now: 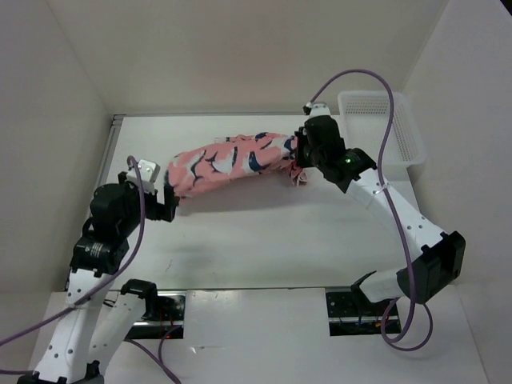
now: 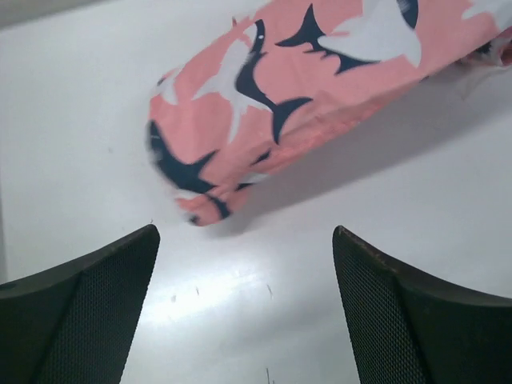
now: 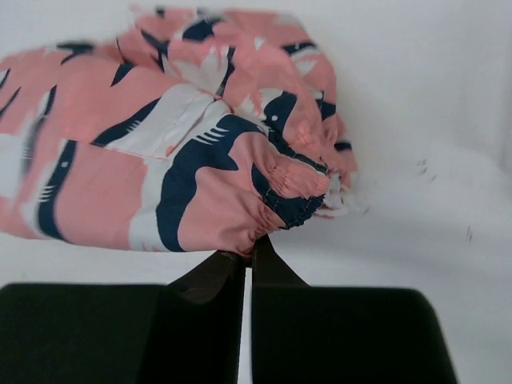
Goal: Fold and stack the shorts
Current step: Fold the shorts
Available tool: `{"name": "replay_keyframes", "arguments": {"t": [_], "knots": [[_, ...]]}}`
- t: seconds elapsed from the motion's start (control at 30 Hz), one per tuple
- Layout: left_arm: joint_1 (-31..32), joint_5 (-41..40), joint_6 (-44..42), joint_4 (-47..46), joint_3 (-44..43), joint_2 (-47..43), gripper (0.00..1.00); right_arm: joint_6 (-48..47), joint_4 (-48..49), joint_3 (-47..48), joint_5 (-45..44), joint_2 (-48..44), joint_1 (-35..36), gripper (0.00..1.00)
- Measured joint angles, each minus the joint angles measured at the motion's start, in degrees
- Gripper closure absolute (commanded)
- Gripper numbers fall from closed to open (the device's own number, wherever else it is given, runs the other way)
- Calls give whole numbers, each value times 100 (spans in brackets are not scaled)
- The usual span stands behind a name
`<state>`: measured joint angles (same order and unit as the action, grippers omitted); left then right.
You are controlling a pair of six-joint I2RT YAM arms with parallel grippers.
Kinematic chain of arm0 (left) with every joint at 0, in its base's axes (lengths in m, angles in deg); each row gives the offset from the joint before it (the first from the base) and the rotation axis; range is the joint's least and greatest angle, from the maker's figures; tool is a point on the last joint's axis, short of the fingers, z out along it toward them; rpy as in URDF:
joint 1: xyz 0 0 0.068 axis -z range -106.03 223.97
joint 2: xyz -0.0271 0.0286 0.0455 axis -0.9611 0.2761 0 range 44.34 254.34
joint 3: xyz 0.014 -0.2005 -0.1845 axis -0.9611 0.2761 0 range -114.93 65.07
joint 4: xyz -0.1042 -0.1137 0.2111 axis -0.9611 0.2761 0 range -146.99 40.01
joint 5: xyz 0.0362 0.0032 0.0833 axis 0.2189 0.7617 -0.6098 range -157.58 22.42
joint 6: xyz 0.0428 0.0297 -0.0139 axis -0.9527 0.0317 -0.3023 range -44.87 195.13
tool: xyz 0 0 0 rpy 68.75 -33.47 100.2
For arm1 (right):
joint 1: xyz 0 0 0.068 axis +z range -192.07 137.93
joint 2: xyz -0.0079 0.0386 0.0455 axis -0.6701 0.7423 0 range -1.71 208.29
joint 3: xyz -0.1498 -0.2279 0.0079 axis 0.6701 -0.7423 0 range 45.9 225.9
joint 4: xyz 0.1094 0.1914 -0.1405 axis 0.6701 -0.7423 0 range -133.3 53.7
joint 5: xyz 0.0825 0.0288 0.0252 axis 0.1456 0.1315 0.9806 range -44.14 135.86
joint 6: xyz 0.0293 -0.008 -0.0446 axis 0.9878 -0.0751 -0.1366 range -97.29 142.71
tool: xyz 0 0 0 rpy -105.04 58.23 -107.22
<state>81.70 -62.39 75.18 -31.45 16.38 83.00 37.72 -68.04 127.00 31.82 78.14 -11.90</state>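
The left gripper lowers onto the near corner of the shorts' loose end [image 1: 182, 194] [image 2: 208, 210] next and closes there, since it hangs free ahead of the open fingers.
The salmon-pink shorts [image 1: 228, 164] with navy-and-white sharks hang bunched in a long roll above the far half of the white table [image 1: 264, 240]. My right gripper [image 1: 298, 160] is shut on their elastic waistband end; in the right wrist view the fingertips [image 3: 250, 254] pinch the gathered hem of the shorts [image 3: 184, 152]. My left gripper [image 1: 170, 206] is open and empty, just in front of the left end of the shorts. In the left wrist view its fingers [image 2: 400, 312] stand wide apart over bare table, with the shorts' end [image 2: 264, 104] lifted ahead of them.
A white mesh basket [image 1: 382, 126] stands at the far right corner, just behind the right arm. White walls close the table on the left, back and right. Purple cables loop off both arms.
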Motion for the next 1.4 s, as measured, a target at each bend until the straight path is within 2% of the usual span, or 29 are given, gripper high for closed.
{"name": "replay_keyframes", "arguments": {"t": [0.07,0.13,0.27,0.4,0.53,0.8,0.97,1.07,1.2,1.33,1.4], "knots": [[15,61,4,358,238,-275,5,144,7,-492,70,-103,11,100],[33,13,4,492,271,33,9,299,44,-1025,131,-166,11,100],[39,-133,11,496,146,1600,12,501,59,-1729,251,-181,11,100],[28,-299,15,297,127,3080,16,584,87,-1985,306,-188,11,100],[-20,-326,13,188,-175,3884,29,669,210,-2111,332,-236,11,100],[-31,-337,13,28,-345,4730,31,789,271,-2262,308,-315,11,100],[-76,-142,13,166,-267,4865,31,782,271,-2262,260,-341,11,100],[-83,-52,15,149,-227,4918,36,787,271,-2262,247,-343,11,100],[-83,98,20,192,-155,5053,51,787,269,-2262,245,-343,11,100],[-81,155,13,260,-70,5136,51,785,269,-2262,223,-345,11,100],[-79,149,15,254,-57,5136,46,780,269,-2260,216,-345,11,100]]}}
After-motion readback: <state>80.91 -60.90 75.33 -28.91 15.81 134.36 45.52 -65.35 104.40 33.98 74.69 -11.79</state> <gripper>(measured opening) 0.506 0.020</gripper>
